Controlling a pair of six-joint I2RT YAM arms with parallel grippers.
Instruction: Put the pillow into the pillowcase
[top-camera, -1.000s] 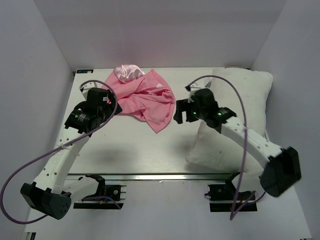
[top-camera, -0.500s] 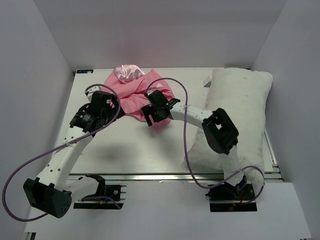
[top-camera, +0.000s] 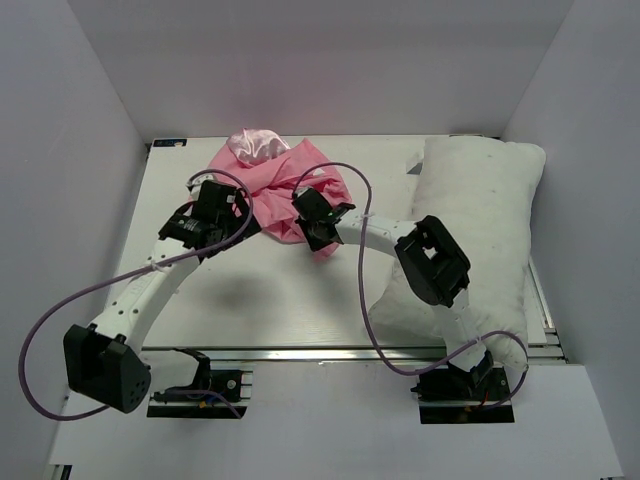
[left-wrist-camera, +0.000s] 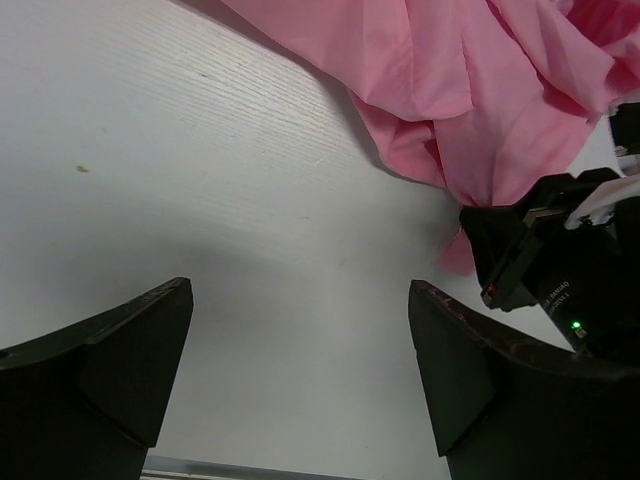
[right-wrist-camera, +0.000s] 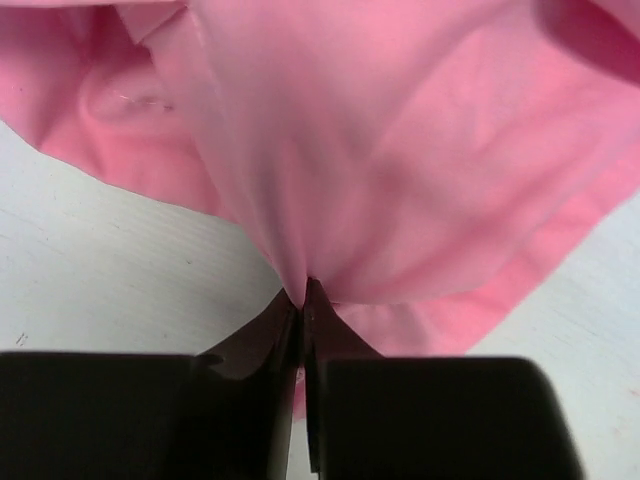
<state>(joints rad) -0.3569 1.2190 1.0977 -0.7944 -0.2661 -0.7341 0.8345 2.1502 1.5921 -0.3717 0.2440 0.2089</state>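
Note:
I should next move my left gripper to the right in the top view and down to pinch the pillowcase's loose near edge, because it lies on that side of my gripper.
The pink pillowcase (top-camera: 285, 185) lies crumpled at the back middle of the table, its shiny satin side showing at the far end (top-camera: 255, 145). My right gripper (top-camera: 313, 228) is shut on the pillowcase's near edge; in the right wrist view the pink cloth (right-wrist-camera: 380, 150) is pinched between the closed fingertips (right-wrist-camera: 303, 292). The white pillow (top-camera: 475, 230) lies along the right side of the table. My left gripper (top-camera: 222, 203) stands open just left of the pillowcase (left-wrist-camera: 470, 90), over bare table, with nothing between its fingers (left-wrist-camera: 130, 350).
White walls close in the table (top-camera: 250, 300) on the left, back and right. The right arm (top-camera: 430, 260) reaches leftward across the pillow's near corner. Purple cables loop from both arms. A metal rail (top-camera: 300, 352) runs along the near edge.
My right gripper has swung left from beside the pillow to the pillowcase's near edge and shut on the cloth. My left gripper has moved lower and slightly right, toward the pillowcase, still open.

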